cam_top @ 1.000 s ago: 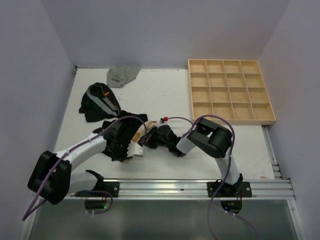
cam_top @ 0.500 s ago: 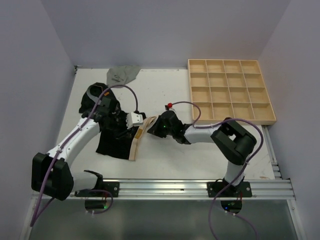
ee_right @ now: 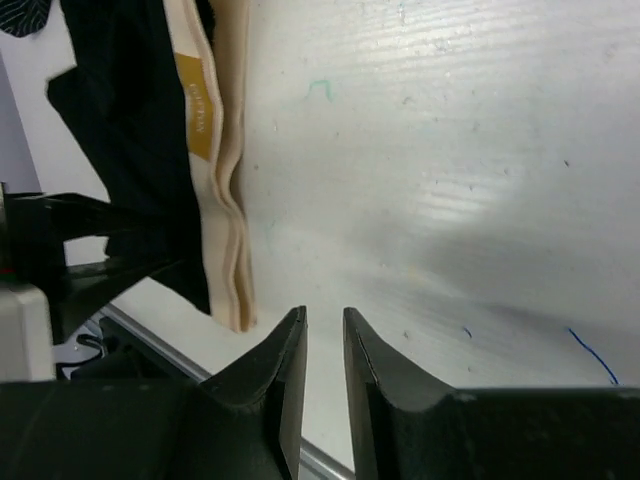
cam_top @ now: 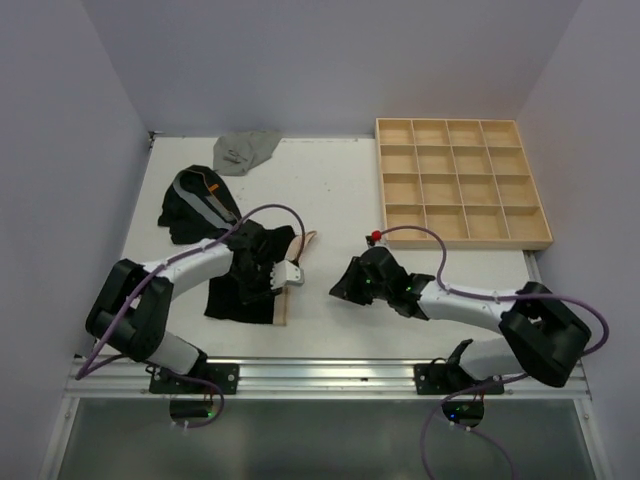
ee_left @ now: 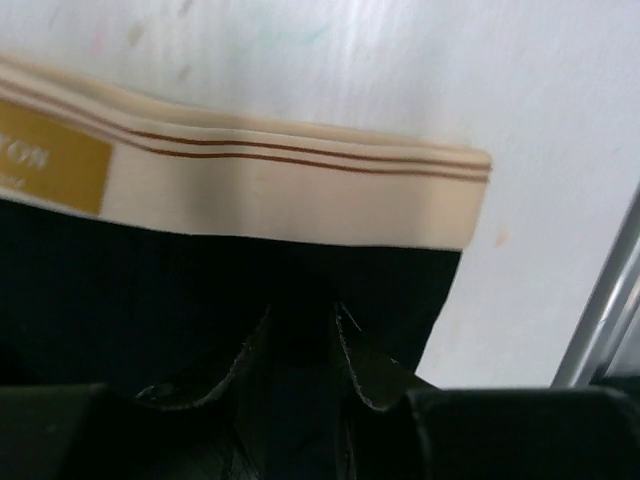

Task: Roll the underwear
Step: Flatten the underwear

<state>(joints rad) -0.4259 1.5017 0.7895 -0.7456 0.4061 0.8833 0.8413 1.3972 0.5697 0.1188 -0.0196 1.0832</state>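
Note:
My right gripper lowers and moves back onto the edge of the waistband's near end (cam_top: 281, 315) (ee_right: 236, 308) next. That end lies closer to the metal bar than my open fingers.
A black underwear (cam_top: 238, 292) with a tan waistband (cam_top: 283, 305) lies spread on the white table, left of centre. My left gripper (cam_top: 270, 280) rests on its black cloth just behind the waistband. In the left wrist view the waistband (ee_left: 300, 190) runs across ahead of the fingers. A fold of black cloth (ee_left: 150, 290) sits pinched in the left gripper (ee_left: 300, 320). My right gripper (cam_top: 342, 285) hovers to the right of the underwear, apart from it. In the right wrist view the right gripper (ee_right: 325, 320) is slightly open over bare table with nothing in it, and the underwear (ee_right: 130, 150) lies at upper left.
A second black underwear with a grey waistband (cam_top: 195, 205) lies at the back left. A grey one (cam_top: 245, 150) sits by the back wall. The wooden grid tray (cam_top: 460, 180) stands at the back right. A metal rail (cam_top: 400, 375) runs along the near edge.
My right gripper let go of the waistband, opened and drew back to the right and nearer. My left gripper slid slightly to the right, and the underwear now lies flatter.

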